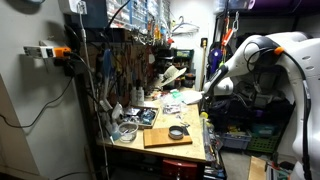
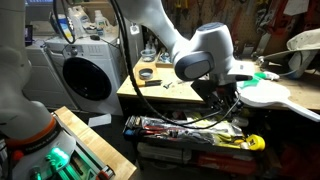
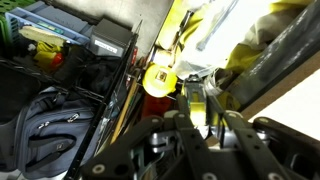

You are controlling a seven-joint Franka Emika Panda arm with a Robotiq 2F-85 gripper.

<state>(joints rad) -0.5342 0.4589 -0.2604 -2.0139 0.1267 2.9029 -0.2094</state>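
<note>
My gripper rises to my left next and lowers to the open benchtop beside the black roll (image 1: 177, 132), which lies to the left of my gripper, to let go of the tool in free space.
My gripper (image 3: 203, 105) hangs at the side edge of a cluttered wooden workbench (image 1: 150, 148). In the wrist view its fingers are drawn close together, with a narrow yellow-green object (image 3: 196, 98) between the tips. A round yellow tape measure (image 3: 160, 78) lies just beyond the fingers. In an exterior view the gripper (image 1: 206, 98) hovers over the bench's edge, above a yellow-green item (image 1: 207, 116). A black ring-shaped roll (image 1: 177, 132) rests on a wooden board (image 1: 160, 138) nearby. In an exterior view the arm's large joint (image 2: 200, 60) sits just above the gripper.
A pegboard of hanging tools (image 1: 125, 60) backs the bench. A washing machine (image 2: 90, 75) stands beside it. Tools (image 2: 185, 130) and a yellow tape measure (image 2: 255, 143) lie in an open drawer under the bench top. A grey-blue backpack (image 3: 60, 125) sits below. A white curved object (image 2: 265, 95) is close by.
</note>
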